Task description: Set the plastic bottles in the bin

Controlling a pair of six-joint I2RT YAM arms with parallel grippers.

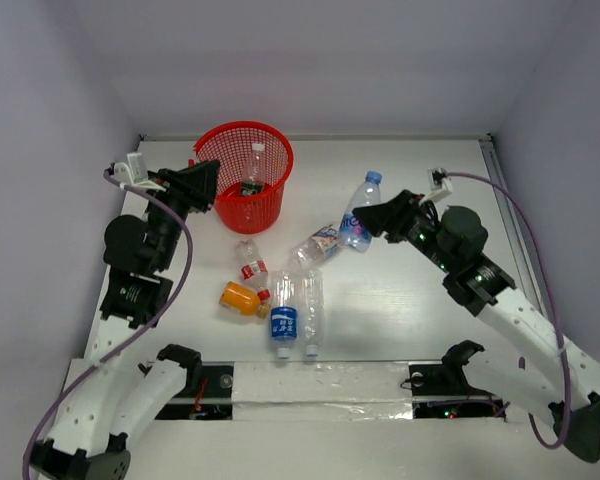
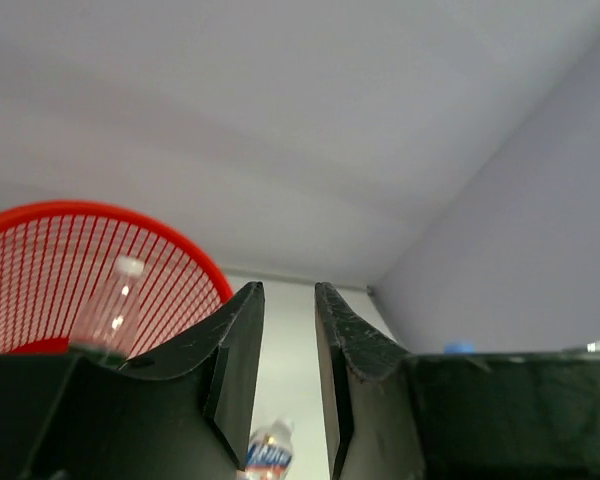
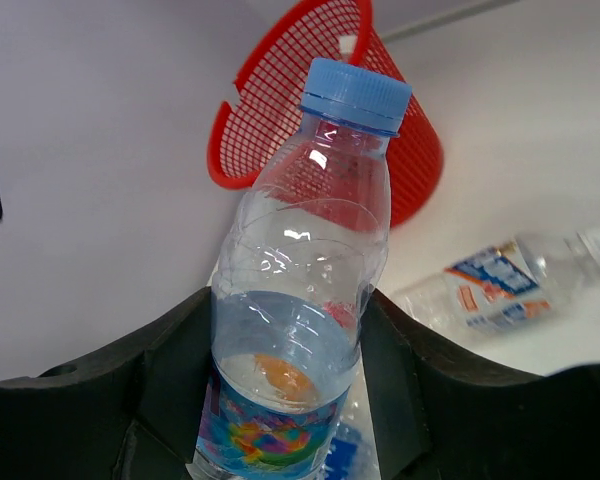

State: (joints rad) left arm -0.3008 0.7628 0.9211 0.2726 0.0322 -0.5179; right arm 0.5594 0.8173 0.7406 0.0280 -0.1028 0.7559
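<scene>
My right gripper should next carry the bottle outward and to the gripper's left in the top view, over the bin's opening, and release it there.
The red mesh bin (image 1: 227,208) stands at the back left, with one clear bottle (image 1: 253,165) upright inside it. My left gripper (image 1: 202,183) is at the bin's left rim, jaws slightly apart and empty (image 2: 290,290); the bin (image 2: 40,260) shows to its left. My right gripper (image 1: 370,218) is shut on a clear blue-capped bottle (image 1: 360,208) with a colourful label (image 3: 305,300), held right of the bin (image 3: 280,110). Several bottles lie on the table: a red-white labelled one (image 1: 250,262), another clear one (image 1: 315,247), the orange one (image 1: 242,298), a blue-labelled one (image 1: 284,312) and a plain clear one (image 1: 311,312).
White walls close the table at the back and sides. A metal rail (image 1: 510,230) runs along the right edge. The arm bases and a shiny strip (image 1: 320,385) line the near edge.
</scene>
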